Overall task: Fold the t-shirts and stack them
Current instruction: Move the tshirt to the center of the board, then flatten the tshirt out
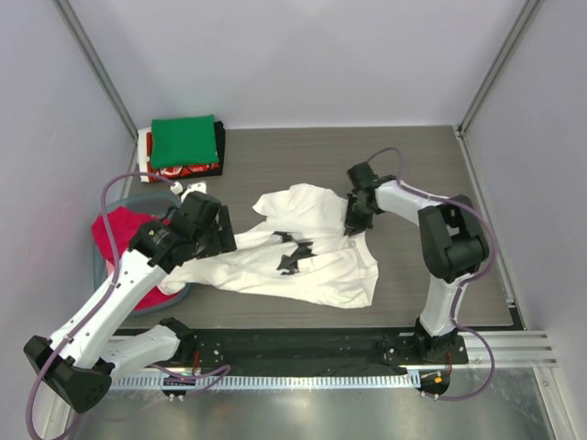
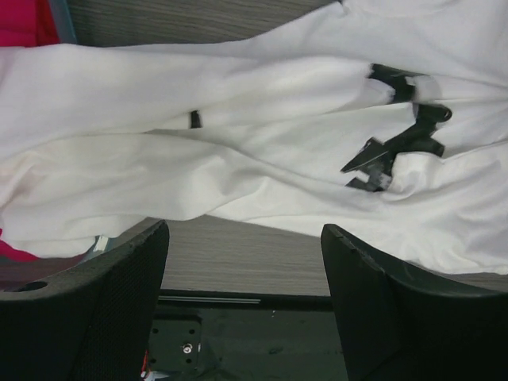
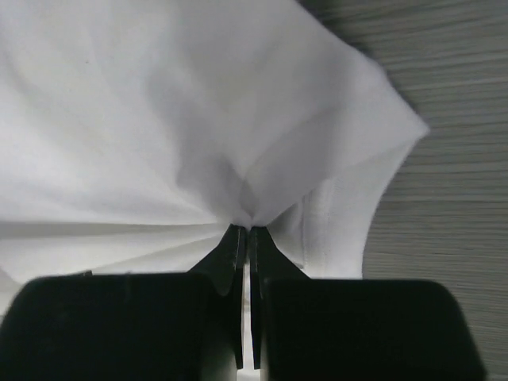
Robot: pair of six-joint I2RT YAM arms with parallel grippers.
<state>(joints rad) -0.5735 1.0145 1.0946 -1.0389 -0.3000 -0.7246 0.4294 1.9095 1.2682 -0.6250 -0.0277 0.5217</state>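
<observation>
The far edge of the shirt's tub-side end (image 2: 87,55) lies below and outward and that end is rumpled, so my left gripper should go down and outward onto it next.
A crumpled white t-shirt (image 1: 316,266) with a small black print (image 1: 293,255) lies spread across the middle of the table. My right gripper (image 1: 353,218) is at its far right edge, shut on a pinch of the white cloth (image 3: 198,119), which puckers at the fingertips (image 3: 248,230). My left gripper (image 1: 220,236) hovers over the shirt's left end, jaws wide open with nothing between them (image 2: 244,230); the white t-shirt (image 2: 238,119) fills the view beyond. A folded stack stands at the back left: green t-shirt (image 1: 183,139) on top, black (image 1: 219,147) and red-and-white (image 1: 188,170) ones beneath.
A grey-blue tub (image 1: 99,268) at the left edge holds a red/pink t-shirt (image 1: 124,229), also seen in the left wrist view (image 2: 20,24). A black rail (image 1: 321,344) runs along the near edge.
</observation>
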